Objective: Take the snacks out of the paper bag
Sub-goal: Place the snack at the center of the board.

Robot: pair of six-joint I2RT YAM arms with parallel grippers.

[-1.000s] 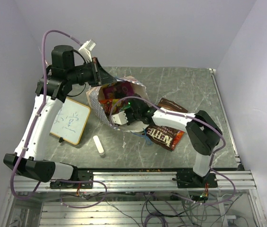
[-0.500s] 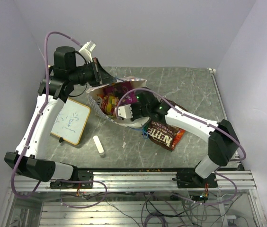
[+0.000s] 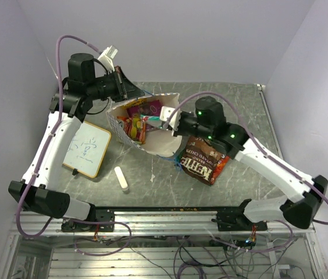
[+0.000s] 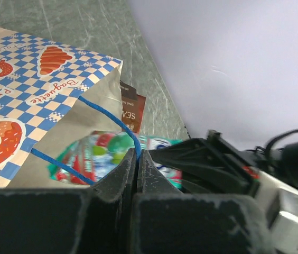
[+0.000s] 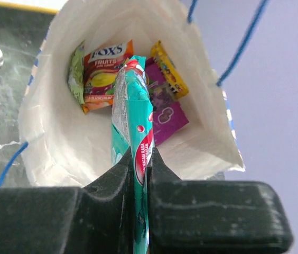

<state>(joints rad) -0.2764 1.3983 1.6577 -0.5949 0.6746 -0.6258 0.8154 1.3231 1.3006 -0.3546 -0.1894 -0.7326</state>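
The robot's right gripper has to swing past the paper bag's rim next, go down and let go where the Kettle bag, already out, lies below and to the gripper's right in the top view.
The paper bag (image 3: pixel 152 145) stands open at mid-table, chequered side out (image 4: pixel 27 79). My left gripper (image 3: pixel 128 93) is shut on its blue cord handle (image 4: pixel 106 114), holding the far rim up; the cord runs between the jaws (image 4: pixel 137 154). My right gripper (image 3: pixel 165 119) is above the bag's mouth, shut on a teal and red snack packet (image 5: pixel 133 106) that hangs edge-on from the jaws (image 5: pixel 140 159). Inside the bag lie an orange Fox's packet (image 5: pixel 104 69), a purple one (image 5: pixel 166 116), a yellow one (image 5: pixel 167 71) and a green one (image 5: pixel 76 71).
A brown Kettle bag (image 3: pixel 202 165) lies on the table right of the paper bag, with a red-orange packet partly under it. A wood-framed whiteboard (image 3: pixel 85 148) and a small white cylinder (image 3: pixel 121 179) lie at the left front.
My right gripper has risen from inside the bag to above its mouth with the teal packet in its jaws. The right arm has stretched out. The left gripper has kept hold of the handle.
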